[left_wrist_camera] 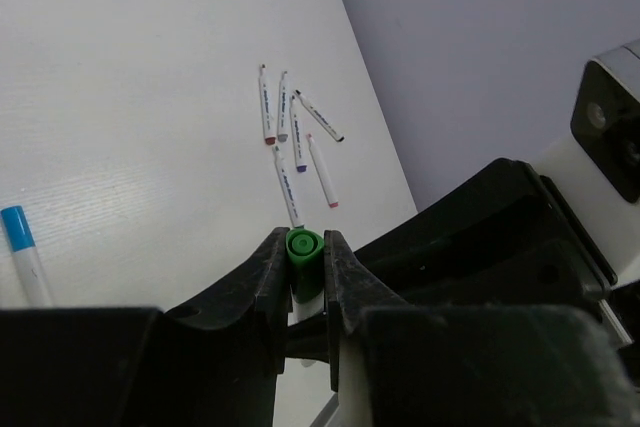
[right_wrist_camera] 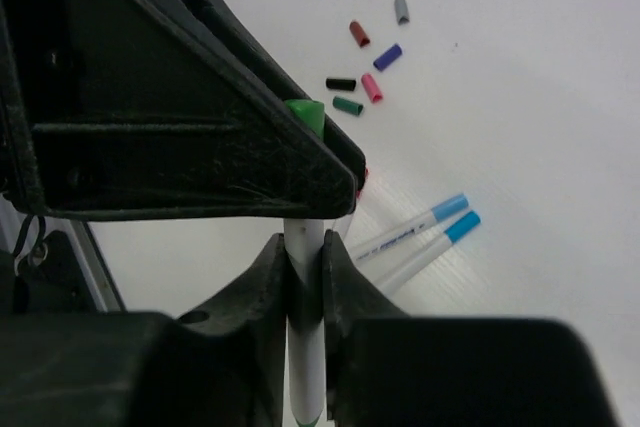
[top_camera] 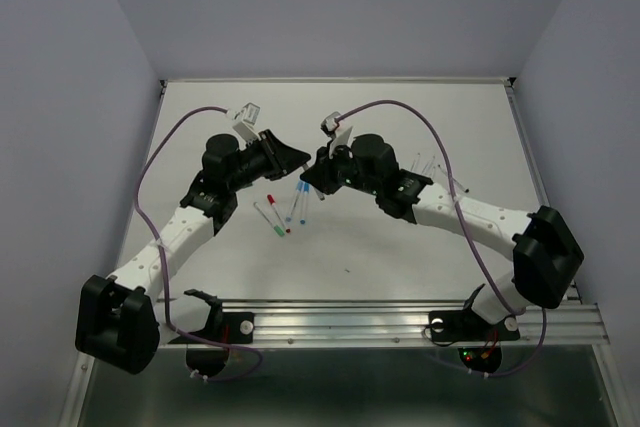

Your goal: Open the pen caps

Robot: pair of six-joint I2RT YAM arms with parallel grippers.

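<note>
Next, my left gripper moves to the left in the top view, then down there to release the pen's green cap.
My left gripper (left_wrist_camera: 304,239) is shut on the green cap (left_wrist_camera: 303,250) of a pen held above the table. My right gripper (right_wrist_camera: 305,245) is shut on the same pen's white barrel (right_wrist_camera: 305,347). The cap (right_wrist_camera: 306,113) peeks out past the left gripper's black finger (right_wrist_camera: 200,97) in the right wrist view. In the top view both grippers, left (top_camera: 297,160) and right (top_camera: 320,175), meet tip to tip at the table's middle. Several loose caps lie on the table: grey (right_wrist_camera: 401,9), dark red (right_wrist_camera: 359,33), purple (right_wrist_camera: 387,56), black (right_wrist_camera: 341,83), pink (right_wrist_camera: 371,87), green (right_wrist_camera: 348,105).
Two blue-capped pens (right_wrist_camera: 440,222) lie under the grippers, next to red- and green-capped ones (top_camera: 275,217). Several uncapped white pens (left_wrist_camera: 290,127) lie in a group at the right (top_camera: 435,169). A metal rail (top_camera: 400,322) runs along the near edge.
</note>
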